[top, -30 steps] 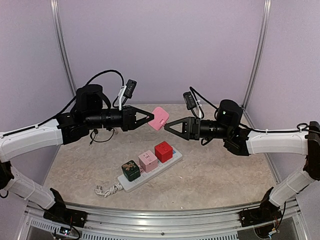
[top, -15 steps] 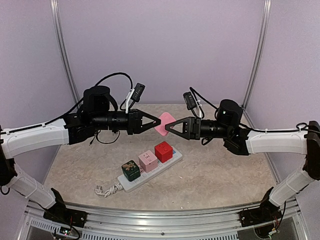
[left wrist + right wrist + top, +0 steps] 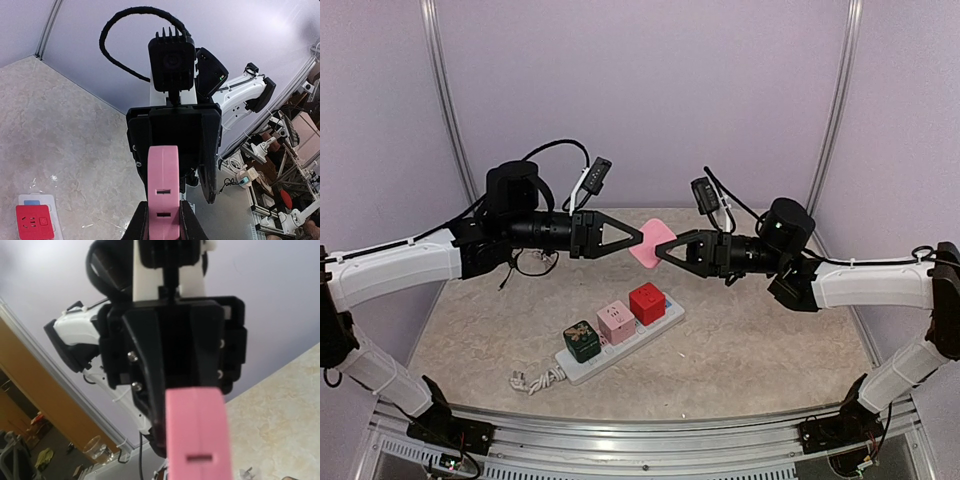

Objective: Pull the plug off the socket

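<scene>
The plug is off the strip, so my left gripper will next turn downward, swing to the left in the top view and go down to release the plug by the cords.
My left gripper is shut on a flat, square pink plug and holds it in the air above the table. In the left wrist view the plug sits between my left fingers. My right gripper is open and faces it tip to tip; its fingers stand wide on either side of the plug's far end without touching. The plug fills the lower right wrist view; my own right fingers do not show there. The white power strip lies below on the table.
A green cube, a light pink cube and a red cube sit plugged in the strip. Its white cord ends near the front left. Lilac walls close in the back and sides.
My left gripper carried the pink plug to the right and slightly up. My right gripper moved slightly right and up and narrowed its opening, and its open fingers now reach the plug.
</scene>
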{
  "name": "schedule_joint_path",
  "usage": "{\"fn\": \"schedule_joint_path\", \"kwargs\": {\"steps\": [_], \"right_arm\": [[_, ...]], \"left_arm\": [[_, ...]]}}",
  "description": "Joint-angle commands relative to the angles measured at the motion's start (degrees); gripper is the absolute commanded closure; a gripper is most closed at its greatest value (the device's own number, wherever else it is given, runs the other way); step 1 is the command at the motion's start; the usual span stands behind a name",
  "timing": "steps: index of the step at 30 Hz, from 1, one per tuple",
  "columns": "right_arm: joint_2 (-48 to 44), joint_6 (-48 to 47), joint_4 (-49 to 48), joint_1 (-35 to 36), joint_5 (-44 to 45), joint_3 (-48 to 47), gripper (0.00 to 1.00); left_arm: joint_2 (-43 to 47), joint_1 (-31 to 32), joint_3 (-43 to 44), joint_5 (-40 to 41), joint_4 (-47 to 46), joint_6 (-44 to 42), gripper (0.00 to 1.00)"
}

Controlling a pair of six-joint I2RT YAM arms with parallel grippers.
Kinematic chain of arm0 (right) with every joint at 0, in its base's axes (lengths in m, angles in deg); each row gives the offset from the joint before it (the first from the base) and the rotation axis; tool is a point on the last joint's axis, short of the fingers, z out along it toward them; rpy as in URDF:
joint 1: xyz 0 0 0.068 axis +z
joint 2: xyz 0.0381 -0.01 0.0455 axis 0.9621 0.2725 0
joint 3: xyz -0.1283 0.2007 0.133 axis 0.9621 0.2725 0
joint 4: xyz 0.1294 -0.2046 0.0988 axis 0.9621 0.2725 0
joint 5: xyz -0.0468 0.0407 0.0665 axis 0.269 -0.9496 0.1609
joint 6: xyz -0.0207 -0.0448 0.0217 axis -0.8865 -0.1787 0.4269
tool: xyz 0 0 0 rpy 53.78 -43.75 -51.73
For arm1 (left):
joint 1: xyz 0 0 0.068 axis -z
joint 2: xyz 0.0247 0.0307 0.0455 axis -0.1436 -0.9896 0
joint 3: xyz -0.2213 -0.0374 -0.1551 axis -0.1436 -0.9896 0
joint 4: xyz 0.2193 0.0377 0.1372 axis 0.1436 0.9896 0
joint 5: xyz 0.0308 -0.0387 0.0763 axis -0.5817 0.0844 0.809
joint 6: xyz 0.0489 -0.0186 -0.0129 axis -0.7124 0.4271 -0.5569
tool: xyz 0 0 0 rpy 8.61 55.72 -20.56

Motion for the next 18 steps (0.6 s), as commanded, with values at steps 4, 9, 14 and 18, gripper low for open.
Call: {"fn": "schedule_joint_path", "kwargs": {"steps": [4,9,14,18], "right_arm": [[-0.5,-0.9,-4.5,1.3,-4.2,-1.5,0.54],[-0.1,-1.1,-3.7,1.3,-3.5,-2.2,0.50],[-1.0,-5.6,5.2,0.2,1.1,-3.3,0.30],[-2.1,-5.2,7.5,-3.9,3.6,-2.6,0.12]], "left_arm": [[-4.3,0.6,1.9,1.7,6.2,-2.6,1.00],[-4.7,1.0,2.4,2.3,7.2,-3.4,1.00],[-4.1,1.0,2.6,2.0,7.9,-4.4,1.00],[-3.1,0.8,2.3,2.3,10.2,-5.4,1.00]]}}
